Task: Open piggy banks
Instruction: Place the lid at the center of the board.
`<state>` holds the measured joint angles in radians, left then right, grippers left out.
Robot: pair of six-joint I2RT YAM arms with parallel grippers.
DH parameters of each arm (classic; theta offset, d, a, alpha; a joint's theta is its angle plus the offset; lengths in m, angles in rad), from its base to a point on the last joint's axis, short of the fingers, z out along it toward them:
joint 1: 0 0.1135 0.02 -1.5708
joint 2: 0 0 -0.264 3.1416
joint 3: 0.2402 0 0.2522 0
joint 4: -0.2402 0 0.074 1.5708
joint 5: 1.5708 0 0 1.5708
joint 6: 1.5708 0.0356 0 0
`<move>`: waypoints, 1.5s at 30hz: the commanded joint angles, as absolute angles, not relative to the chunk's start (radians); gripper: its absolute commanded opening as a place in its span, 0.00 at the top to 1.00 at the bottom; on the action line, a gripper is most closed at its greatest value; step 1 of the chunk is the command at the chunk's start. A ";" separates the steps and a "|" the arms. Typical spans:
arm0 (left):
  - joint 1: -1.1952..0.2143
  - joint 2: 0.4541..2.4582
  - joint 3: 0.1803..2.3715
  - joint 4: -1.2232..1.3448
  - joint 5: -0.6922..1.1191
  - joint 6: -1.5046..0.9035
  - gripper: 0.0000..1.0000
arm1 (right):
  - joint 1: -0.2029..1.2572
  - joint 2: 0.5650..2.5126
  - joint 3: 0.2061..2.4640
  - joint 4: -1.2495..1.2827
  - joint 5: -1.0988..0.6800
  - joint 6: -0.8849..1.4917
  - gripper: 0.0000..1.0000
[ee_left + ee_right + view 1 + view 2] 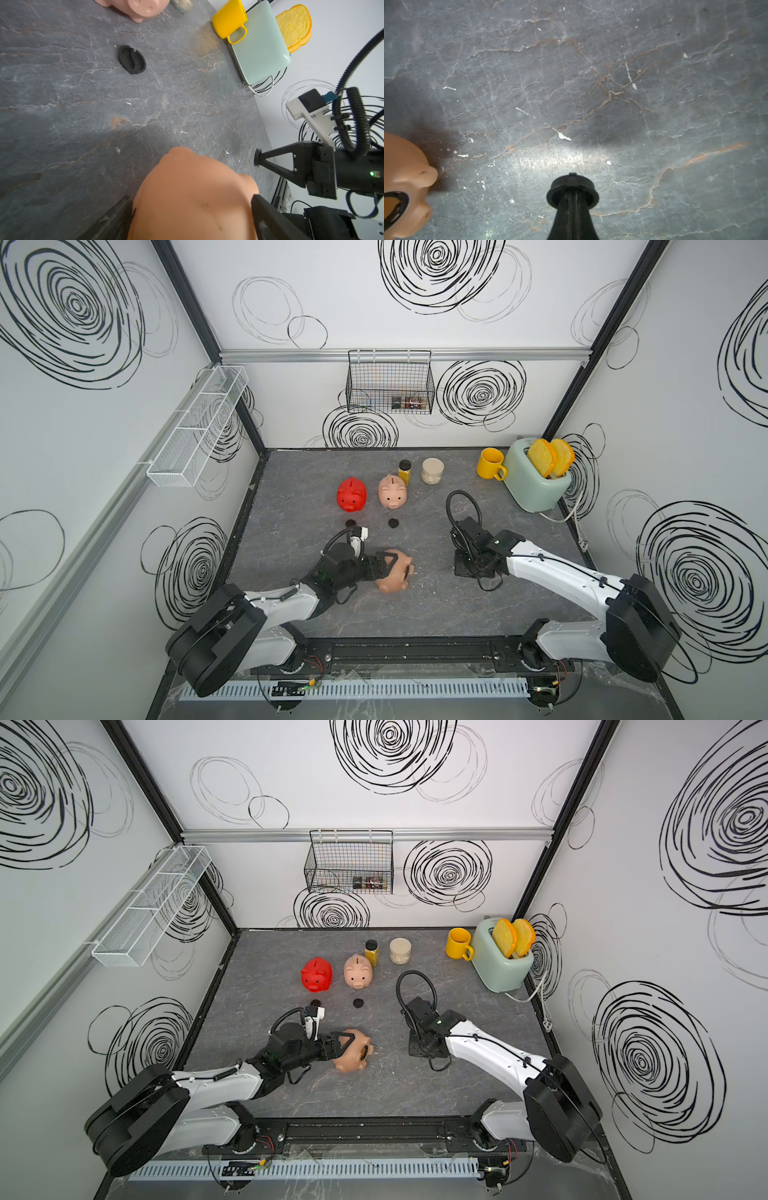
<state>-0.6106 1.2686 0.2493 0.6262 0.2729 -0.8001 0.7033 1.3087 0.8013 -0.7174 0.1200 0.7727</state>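
Observation:
My right gripper moves down to the bare tabletop beneath it next, clear of the peach-tan pig, and releases the plug, since the belly hole (394,203) already stands open.
The peach-tan piggy bank (397,583) (351,1058) lies on its side near the table's front middle. My left gripper (395,572) (191,224) is shut on its body, one finger (268,218) on each flank. Its round belly hole (394,203) faces my right gripper (572,191) (461,570), which is shut on a black round plug (572,187) (257,160) held just above the table, apart from the pig. The red piggy bank (351,494) and the pale pink piggy bank (392,491) stand upright further back. A loose black plug (350,523) (393,524) lies in front of each.
A yellow mug (490,463) and a mint toaster (536,479) holding toast stand at the back right. A yellow-filled jar (404,472) and a round tub (432,471) sit behind the pink pig. A black wire basket (390,383) and a white mesh shelf (199,427) hang on the walls.

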 commanded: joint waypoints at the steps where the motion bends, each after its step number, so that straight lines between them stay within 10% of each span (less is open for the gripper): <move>1: -0.623 1.291 0.224 0.437 0.256 -0.769 0.09 | 0.666 1.307 0.793 -0.785 0.076 0.747 1.00; 20: -0.638 1.278 0.227 0.428 0.251 -0.773 0.09 | 0.589 1.457 0.748 -0.761 -0.014 0.697 0.96; 29: -0.640 1.266 0.228 0.414 0.246 -0.772 0.09 | 0.581 1.443 0.728 -0.745 -0.022 0.710 0.72; 45: -0.634 1.107 0.309 0.258 0.263 -0.758 0.08 | 0.659 1.203 0.702 -0.485 -0.173 0.752 0.60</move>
